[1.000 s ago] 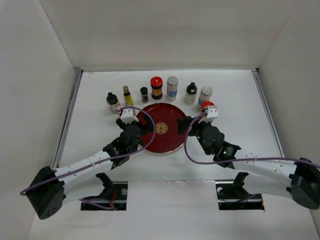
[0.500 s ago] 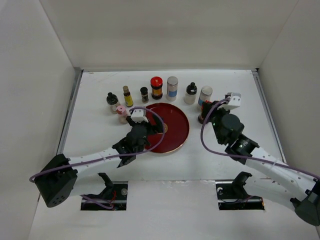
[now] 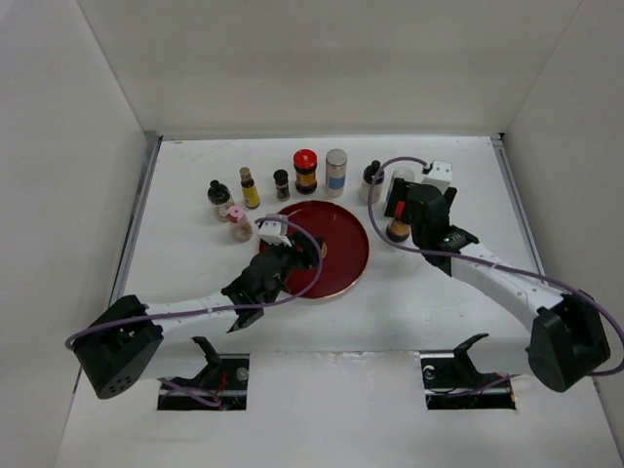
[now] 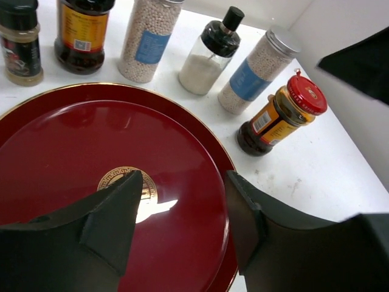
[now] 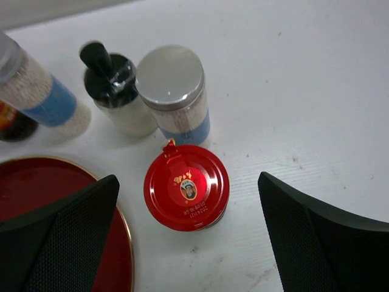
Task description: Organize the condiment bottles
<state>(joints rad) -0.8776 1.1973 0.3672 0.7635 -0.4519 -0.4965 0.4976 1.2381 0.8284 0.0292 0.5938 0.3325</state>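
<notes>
The red lid is between my open fingers with a gap on each side, so my right gripper will go down around the second red-capped jar [image 3: 398, 227] [image 5: 187, 188] and close next.
The condiment bottles stand in a row behind the dark-red tray [image 3: 336, 258]: a black-capped bottle [image 3: 219, 195], a slim yellow one [image 3: 250, 187], a small dark one [image 3: 282, 183], a red-capped jar [image 3: 305, 171], a silver-capped shaker [image 3: 336, 172] and another black-capped bottle [image 3: 371, 181]. A pink-capped one [image 3: 237, 220] stands left of the tray. My right gripper [image 5: 187, 182] hangs open over a second red-capped jar [image 5: 186, 187], a finger on each side and neither touching. Over the tray, my left gripper [image 4: 182, 225] is open and holds nothing.
Behind that jar stand a second silver-capped shaker [image 5: 173, 91] and the black-capped bottle [image 5: 112, 85]. The tray's gold rim [image 5: 124, 231] lies just left of the jar. White walls close the table on three sides.
My right gripper has swung back and right and now hangs over the red-capped jar beside the tray. The left gripper has reached further over the tray and its jaws have narrowed.
</notes>
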